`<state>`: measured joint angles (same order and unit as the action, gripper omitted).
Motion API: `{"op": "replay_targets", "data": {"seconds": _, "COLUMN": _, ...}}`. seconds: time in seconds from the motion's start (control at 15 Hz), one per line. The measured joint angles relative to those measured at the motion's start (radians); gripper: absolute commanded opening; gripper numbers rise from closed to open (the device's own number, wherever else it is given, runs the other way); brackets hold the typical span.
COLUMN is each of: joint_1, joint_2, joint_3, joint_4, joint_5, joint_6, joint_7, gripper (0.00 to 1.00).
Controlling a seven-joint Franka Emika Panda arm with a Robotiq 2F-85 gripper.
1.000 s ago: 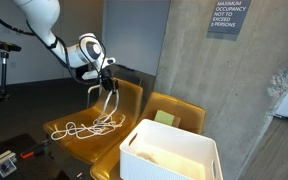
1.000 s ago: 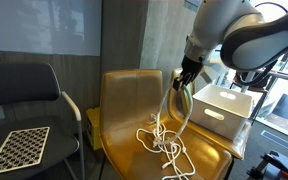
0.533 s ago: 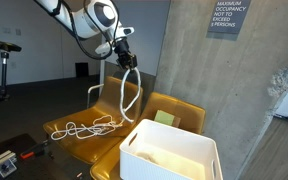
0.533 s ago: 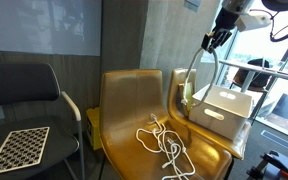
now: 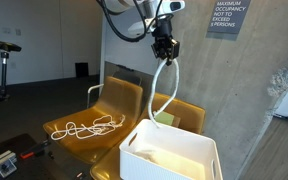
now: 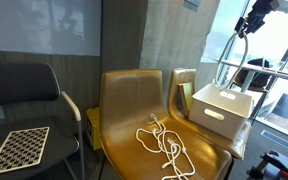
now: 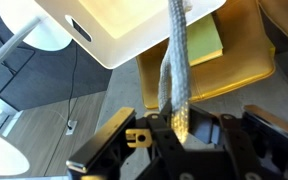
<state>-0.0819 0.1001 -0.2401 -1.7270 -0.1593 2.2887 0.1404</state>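
I should next move my gripper down over the white bin's open top (image 5: 171, 149) (image 7: 124, 24) and release the grey braided rope inside. The rope's loop still hangs above the bin's rim.
My gripper (image 5: 164, 47) is high up, shut on a grey braided rope (image 5: 164, 68) whose loop hangs down toward the white bin (image 5: 199, 150). In an exterior view the gripper (image 6: 246, 24) sits at the top right with the rope (image 6: 240, 45) dangling above the bin (image 6: 216, 113). In the wrist view the rope (image 7: 174, 60) runs from between the jaws of the gripper (image 7: 180, 125) toward the bin (image 7: 114, 25) below. A second, white rope (image 5: 84, 127) lies coiled on the yellow chair seat (image 5: 109, 145), also seen as a coil (image 6: 166, 146) in an exterior view.
Two yellow chairs stand side by side; the bin rests on the second one (image 5: 179, 108), with a yellow-green pad (image 7: 206, 42) beside it. A concrete pillar (image 5: 234, 90) stands just behind. A dark chair (image 6: 24, 95) and checkerboard (image 6: 16, 147) are off to the side.
The gripper has risen and swung from above the first yellow chair to above the white bin, carrying the grey rope with it. The white rope on the seat stayed put.
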Motion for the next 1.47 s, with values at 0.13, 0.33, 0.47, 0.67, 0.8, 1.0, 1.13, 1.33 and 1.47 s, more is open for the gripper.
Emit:
{"op": "replay_targets", "data": {"seconds": 0.13, "joint_1": -0.048, "joint_2": 0.048, "joint_3": 0.001, "joint_4": 0.020, "joint_5": 0.071, "joint_6": 0.000, "joint_7": -0.054, "gripper": 0.02}}
{"op": "replay_targets", "data": {"seconds": 0.33, "joint_1": -0.084, "joint_2": 0.148, "joint_3": 0.008, "joint_4": 0.037, "joint_5": 0.146, "joint_6": 0.000, "joint_7": -0.091, "gripper": 0.02}}
{"op": "replay_targets", "data": {"seconds": 0.47, "joint_1": -0.103, "joint_2": 0.218, "joint_3": 0.014, "joint_4": 0.056, "joint_5": 0.174, "joint_6": -0.001, "joint_7": -0.099, "gripper": 0.02}}
{"op": "replay_targets", "data": {"seconds": 0.67, "joint_1": -0.131, "joint_2": 0.306, "joint_3": 0.015, "joint_4": 0.096, "joint_5": 0.188, "joint_6": -0.001, "joint_7": -0.100, "gripper": 0.34}}
{"op": "replay_targets", "data": {"seconds": 0.8, "joint_1": -0.150, "joint_2": 0.348, "joint_3": 0.015, "joint_4": 0.117, "joint_5": 0.188, "joint_6": -0.001, "joint_7": -0.099, "gripper": 0.47}}
{"op": "replay_targets", "data": {"seconds": 1.0, "joint_1": -0.161, "joint_2": 0.384, "joint_3": 0.016, "joint_4": 0.115, "joint_5": 0.187, "joint_6": 0.004, "joint_7": -0.099, "gripper": 0.69}}
{"op": "replay_targets", "data": {"seconds": 1.13, "joint_1": -0.156, "joint_2": 0.385, "joint_3": 0.035, "joint_4": 0.074, "joint_5": 0.187, "joint_6": 0.029, "joint_7": -0.103, "gripper": 0.84}}
{"op": "replay_targets", "data": {"seconds": 1.33, "joint_1": -0.116, "joint_2": 0.373, "joint_3": 0.086, "joint_4": -0.045, "joint_5": 0.186, "joint_6": 0.121, "joint_7": -0.123, "gripper": 1.00}}
{"op": "replay_targets", "data": {"seconds": 1.47, "joint_1": -0.075, "joint_2": 0.365, "joint_3": 0.128, "joint_4": -0.136, "joint_5": 0.186, "joint_6": 0.186, "joint_7": -0.141, "gripper": 1.00}}
